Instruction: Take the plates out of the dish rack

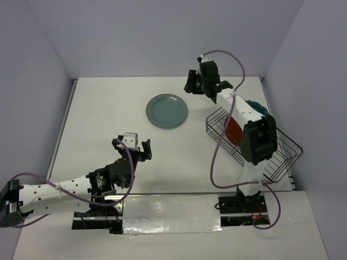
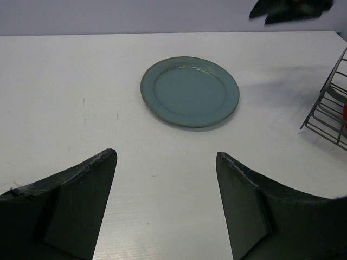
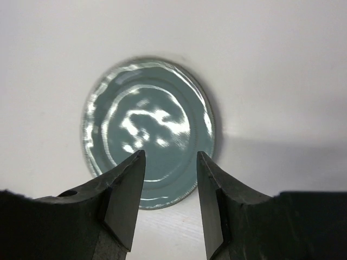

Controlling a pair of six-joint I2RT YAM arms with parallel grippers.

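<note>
I should move my right gripper back and to the right in the top view next, then lower it onto the red-orange plate's rim (image 1: 236, 122). The plate is still in the rack.
A pale grey-green plate (image 1: 167, 111) lies flat on the white table, left of the dish rack (image 1: 286, 142). In the rack a red-orange plate (image 1: 233, 130) and a dark teal plate (image 1: 259, 108) stand on edge, partly hidden by my right arm. My right gripper (image 1: 194, 82) hovers beyond the flat plate's far right rim, open and empty. In the right wrist view its fingertips (image 3: 171, 154) frame the plate (image 3: 149, 130) below. My left gripper (image 1: 132, 147) is open and empty near the table's front. In its wrist view, the gripper (image 2: 166, 154) faces the plate (image 2: 190, 91).
The rack's left end (image 2: 328, 116) shows at the right edge of the left wrist view. Purple cables loop from both arms. Grey walls enclose the table at the back and on both sides.
</note>
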